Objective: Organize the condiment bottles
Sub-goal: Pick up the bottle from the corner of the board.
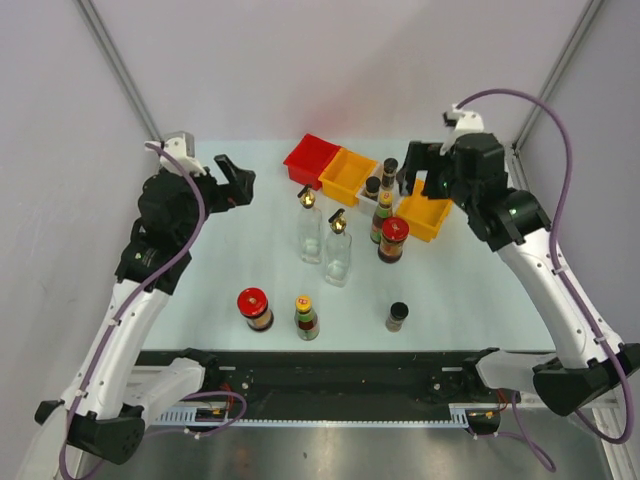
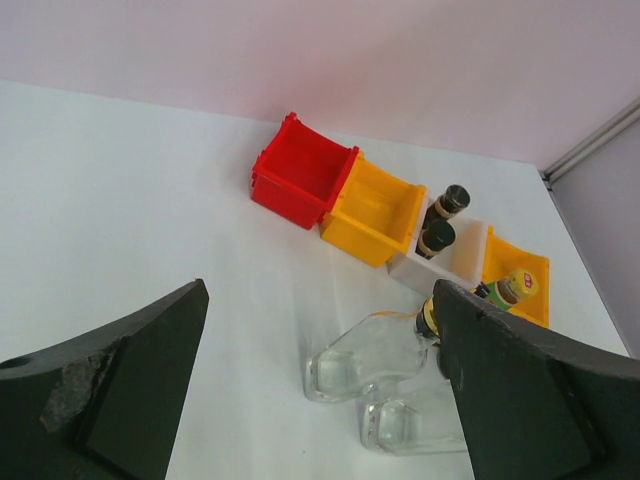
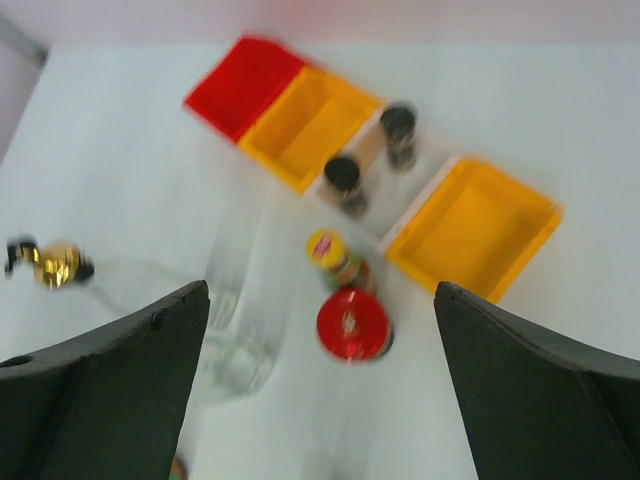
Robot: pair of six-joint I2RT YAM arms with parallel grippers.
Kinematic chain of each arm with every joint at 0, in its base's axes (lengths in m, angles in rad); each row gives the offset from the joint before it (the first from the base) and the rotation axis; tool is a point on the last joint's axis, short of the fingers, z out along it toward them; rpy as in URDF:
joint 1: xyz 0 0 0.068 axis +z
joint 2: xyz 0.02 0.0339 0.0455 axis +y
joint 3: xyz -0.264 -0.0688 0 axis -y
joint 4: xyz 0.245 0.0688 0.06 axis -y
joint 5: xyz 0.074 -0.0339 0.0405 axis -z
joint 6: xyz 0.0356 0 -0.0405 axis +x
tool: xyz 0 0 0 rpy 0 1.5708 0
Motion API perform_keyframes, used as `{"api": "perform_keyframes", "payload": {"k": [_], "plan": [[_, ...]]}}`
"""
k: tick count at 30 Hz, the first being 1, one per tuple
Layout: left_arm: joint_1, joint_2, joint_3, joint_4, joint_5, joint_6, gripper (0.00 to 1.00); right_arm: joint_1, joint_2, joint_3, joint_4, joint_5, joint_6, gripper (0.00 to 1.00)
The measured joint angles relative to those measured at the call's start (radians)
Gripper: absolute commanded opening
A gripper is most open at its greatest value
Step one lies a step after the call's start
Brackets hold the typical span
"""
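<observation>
I will next move my right gripper back toward the base and down onto its black cap (image 1: 399,310), at the one shaker outside the white bin.
Two clear glass bottles with gold spouts (image 1: 310,230) (image 1: 338,252) stand mid-table. Just right of them are a red-lidded jar (image 1: 393,240) and a yellow-capped sauce bottle (image 1: 382,215). Two black-capped shakers (image 1: 389,172) (image 1: 372,187) stand in the white bin (image 2: 455,262). Near the front stand another red-lidded jar (image 1: 255,308), a sauce bottle (image 1: 306,317) and a shaker (image 1: 397,316). My left gripper (image 1: 235,183) hangs open, left of the glass bottles (image 2: 375,355). Open too, my right gripper (image 1: 415,170) is high above the jar (image 3: 352,325) and holds nothing.
A red bin (image 1: 312,158), an orange bin (image 1: 348,175), the white bin and a second orange bin (image 1: 425,215) form a diagonal row at the back. The arms' bases and a black rail run along the near edge.
</observation>
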Motion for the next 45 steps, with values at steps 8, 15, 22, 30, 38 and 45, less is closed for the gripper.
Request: {"api": "perform_keyframes", "payload": {"k": [8,15,22,30,38,45], "plan": [[0.0,0.011,-0.071,-0.015,0.049,-0.003,1.0,0.128,-0.092,-0.279,-0.215,-0.023,0.138,0.96],[0.0,0.011,-0.093,-0.021,0.056,-0.003,1.0,0.288,-0.177,-0.394,-0.303,-0.006,0.258,0.95],[0.0,0.025,-0.113,-0.022,0.056,-0.003,1.0,0.436,-0.174,-0.485,-0.311,0.037,0.357,0.93],[0.0,0.036,-0.122,-0.022,0.056,-0.003,1.0,0.452,-0.168,-0.605,-0.298,0.061,0.43,0.85],[0.0,0.045,-0.129,-0.022,0.056,-0.003,1.0,0.454,-0.119,-0.684,-0.234,0.037,0.457,0.74],[0.0,0.055,-0.129,-0.022,0.056,-0.003,1.0,0.454,-0.085,-0.698,-0.192,0.023,0.465,0.61]]}}
